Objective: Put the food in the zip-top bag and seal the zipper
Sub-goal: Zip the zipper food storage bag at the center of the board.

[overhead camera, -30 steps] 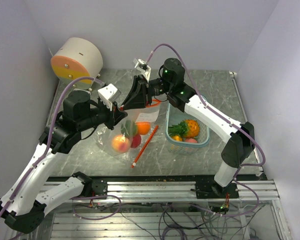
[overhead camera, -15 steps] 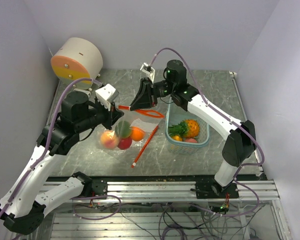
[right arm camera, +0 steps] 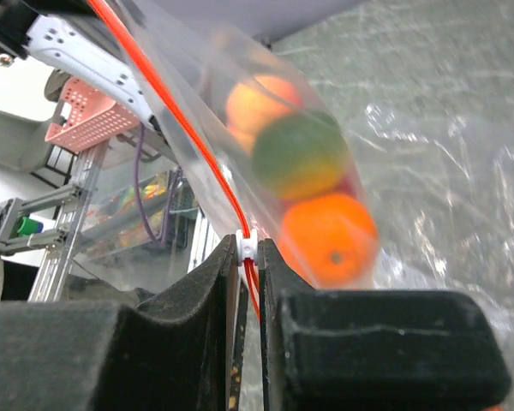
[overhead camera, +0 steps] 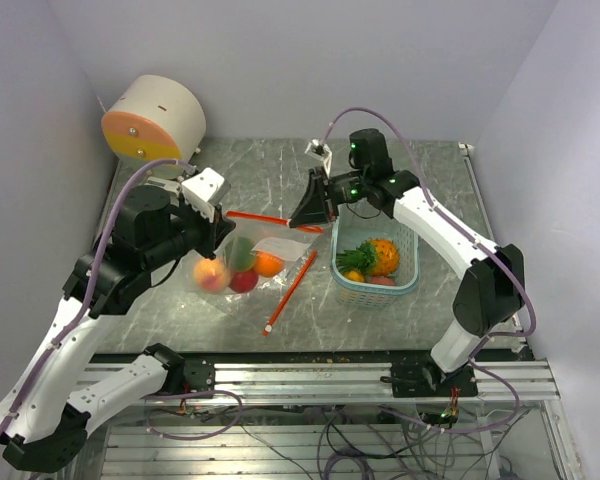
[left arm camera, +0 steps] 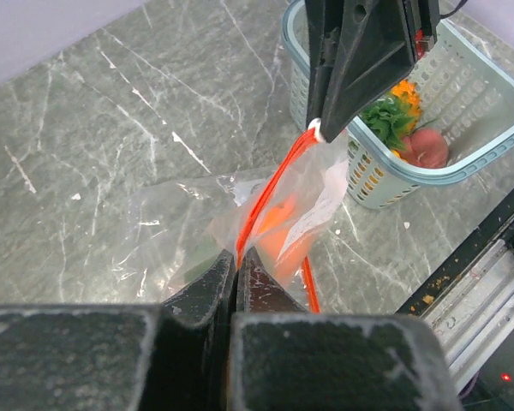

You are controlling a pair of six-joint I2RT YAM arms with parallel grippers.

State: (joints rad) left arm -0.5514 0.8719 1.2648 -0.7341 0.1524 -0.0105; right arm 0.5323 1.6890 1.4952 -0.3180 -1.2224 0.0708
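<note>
My right gripper will pull the white slider away from my left gripper, and it will take the slider along the orange zipper toward its basket-side end (overhead camera: pixel 320 230).
A clear zip-top bag (overhead camera: pixel 242 268) with an orange zipper (overhead camera: pixel 265 218) hangs stretched between my two grippers. Inside it are a peach (overhead camera: pixel 210 273), a green piece (overhead camera: pixel 242 254), a red piece (overhead camera: pixel 244 283) and an orange (overhead camera: pixel 269 264). My left gripper (overhead camera: pixel 221 222) is shut on the zipper's left end (left arm camera: pixel 240 248). My right gripper (overhead camera: pixel 311 213) is shut on the white slider (right arm camera: pixel 248 246), also seen in the left wrist view (left arm camera: pixel 315 130). The right wrist view shows the orange (right arm camera: pixel 330 240), the green piece (right arm camera: pixel 300 156) and the peach (right arm camera: pixel 261 101) in the bag.
A pale teal basket (overhead camera: pixel 408 268) right of the bag holds an orange pineapple-like fruit (overhead camera: pixel 384 255), leafy green (overhead camera: pixel 354 258) and small red and yellow pieces. An orange strip (overhead camera: pixel 290 290) lies on the table in front of the bag. A round cream-and-orange drum (overhead camera: pixel 155 120) stands back left.
My right gripper has slid right along the zipper with the slider. The bag has shifted a little left with the left gripper, and the zipper now runs straight between the grippers.
</note>
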